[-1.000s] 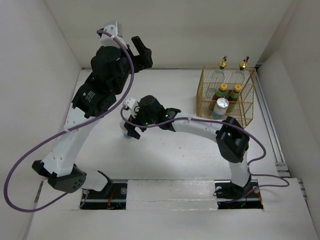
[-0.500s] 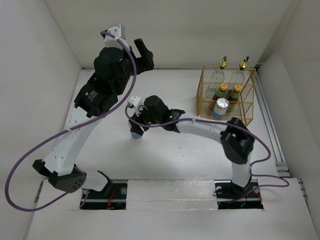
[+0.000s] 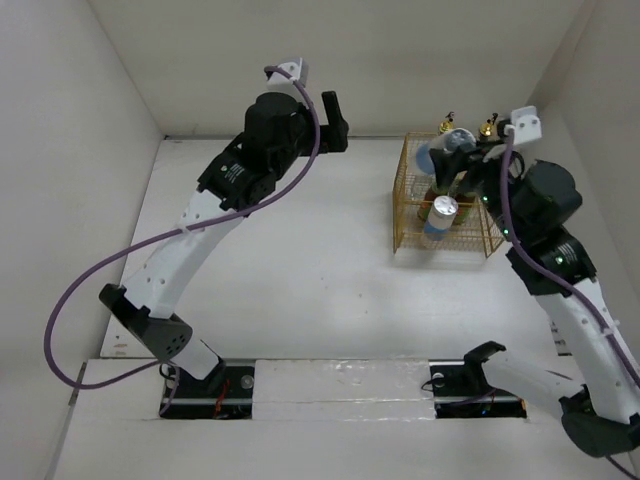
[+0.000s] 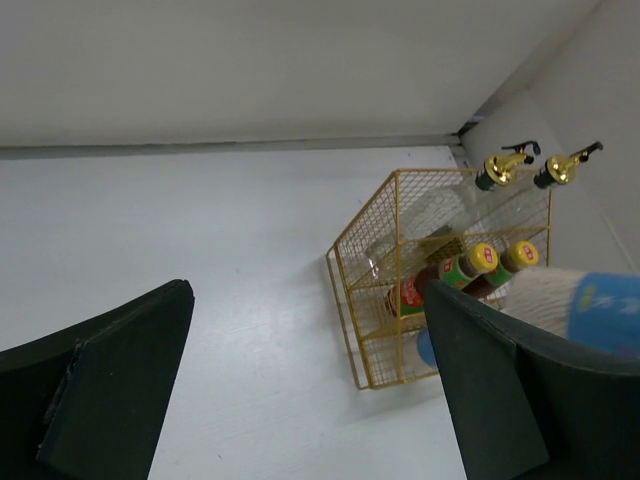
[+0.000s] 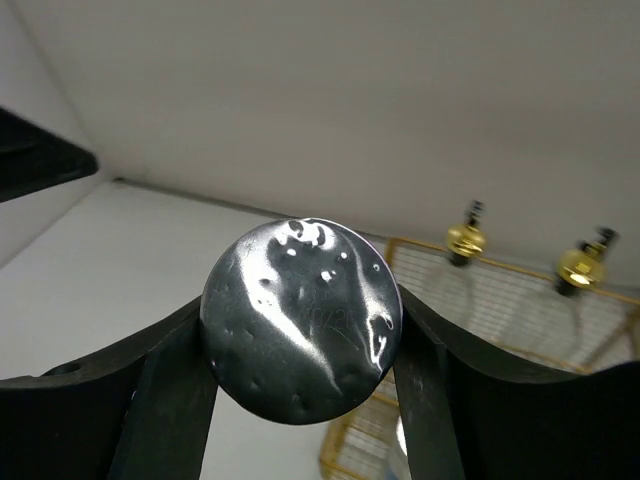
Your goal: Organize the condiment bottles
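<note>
I should lower my right gripper to the right in the top view and release into the basket's empty front slot (image 3: 478,232), which lies below it beside the silver-lidded jar.
A gold wire basket (image 3: 408,190) stands at the back right. In it are two tall clear glass bottles with gold stoppers (image 3: 447,123) (image 3: 487,125), two small sauce bottles (image 3: 441,186) and a silver-lidded jar (image 3: 443,209). My right gripper (image 3: 447,158) is shut on the second blue-and-white jar (image 3: 429,157) and holds it in the air above the basket. In the right wrist view its silver lid (image 5: 302,320) fills the gap between my fingers (image 5: 170,390). My left gripper (image 4: 310,390) is open and empty, high over the back middle of the table (image 3: 335,108).
The left wrist view shows the basket (image 4: 350,270), both gold stoppers (image 4: 500,166), the yellow-capped sauce bottles (image 4: 483,258) and the held jar (image 4: 590,308). White walls close the table at the back and both sides. A rail runs along the right edge (image 3: 545,260).
My right arm has carried the jar from the middle-left of the table up and right to above the basket. My left arm has moved down and to the right.
</note>
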Robot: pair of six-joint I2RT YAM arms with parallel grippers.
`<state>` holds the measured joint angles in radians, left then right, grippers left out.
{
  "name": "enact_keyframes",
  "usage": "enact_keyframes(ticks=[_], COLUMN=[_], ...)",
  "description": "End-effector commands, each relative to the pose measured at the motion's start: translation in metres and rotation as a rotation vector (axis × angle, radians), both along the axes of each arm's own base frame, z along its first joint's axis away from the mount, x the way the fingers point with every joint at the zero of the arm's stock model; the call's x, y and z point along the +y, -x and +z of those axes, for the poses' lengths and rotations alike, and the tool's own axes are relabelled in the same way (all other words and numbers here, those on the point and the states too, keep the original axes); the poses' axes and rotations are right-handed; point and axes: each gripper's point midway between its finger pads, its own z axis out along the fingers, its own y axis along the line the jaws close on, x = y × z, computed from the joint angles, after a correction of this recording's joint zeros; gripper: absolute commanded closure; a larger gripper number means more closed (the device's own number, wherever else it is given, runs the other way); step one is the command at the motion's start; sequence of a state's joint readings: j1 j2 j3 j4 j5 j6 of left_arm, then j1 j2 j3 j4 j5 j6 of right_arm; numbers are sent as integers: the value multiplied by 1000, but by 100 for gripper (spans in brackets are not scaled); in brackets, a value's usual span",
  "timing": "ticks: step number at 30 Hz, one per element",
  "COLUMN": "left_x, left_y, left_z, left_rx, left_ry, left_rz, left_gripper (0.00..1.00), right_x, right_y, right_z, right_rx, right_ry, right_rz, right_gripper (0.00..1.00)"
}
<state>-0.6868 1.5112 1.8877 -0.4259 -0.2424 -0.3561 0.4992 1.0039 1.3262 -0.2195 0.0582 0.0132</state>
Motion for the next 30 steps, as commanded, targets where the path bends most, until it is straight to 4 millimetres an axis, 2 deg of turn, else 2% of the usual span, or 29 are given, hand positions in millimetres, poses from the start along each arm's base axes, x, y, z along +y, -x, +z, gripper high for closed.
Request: enact_keyframes(ticks=[1, 2, 5, 6, 8, 9, 10, 11, 13, 16, 18, 19, 20, 23, 25, 26, 30], left_x=[-17, -17, -20, -21, -20, -20, -21, -21, -23, -21, -20, -20, -20, -19, -19, -19, -19], left_y=[2, 1, -2, -3, -5, -5, -5, -6, -5, -3, -2, -2, -2, 0, 0, 0, 0], left_z=[13, 9, -1, -13, -21, -29, -34, -38, -46, -53, -50, -50, -55, -61, -65, -65, -74], left_rx=[-27, -20, -2, 19, 32, 46, 55, 62, 82, 93, 85, 85, 93, 103, 110, 110, 130], left_ry=[43, 37, 23, 7, -6, -17, -24, -30, -30, -38, -32, -32, -38, -46, -51, -51, -56], left_rz=[-61, -61, -61, -61, -52, -52, -52, -51, -59, -59, -59, -59, -59, -59, -59, -59, -56], left_gripper=[2, 2, 0, 0, 0, 0, 0, 0, 0, 0, 0, 0, 0, 0, 0, 0, 0], right_x=[-56, -80, -127, -135, -149, -161, -166, -172, -176, -184, -184, -188, -188, -192, -196, -197, -203], right_y=[0, 0, 13, 14, 15, 14, 11, 7, -4, -15, -28, -32, -38, -46, -55, -59, -70], right_z=[-21, -17, -19, -24, -36, -40, -54, -55, -75, -79, -100, -98, -113, -118, -136, -138, -165], right_rx=[111, 114, 135, 150, 180, 189, 220, 209, 243, 228, 281, 268, 302, 287, 320, 313, 369], right_ry=[23, 8, -24, -30, -31, -31, -31, -40, -43, -66, -55, -60, -51, -66, -59, -61, -52], right_rz=[-221, -302, -459, -487, -537, -574, -595, -603, -608, -611, -595, -603, -604, -615, -626, -626, -637], right_gripper=[83, 83, 84, 84, 86, 86, 87, 87, 88, 88, 88, 88, 88, 88, 88, 88, 88])
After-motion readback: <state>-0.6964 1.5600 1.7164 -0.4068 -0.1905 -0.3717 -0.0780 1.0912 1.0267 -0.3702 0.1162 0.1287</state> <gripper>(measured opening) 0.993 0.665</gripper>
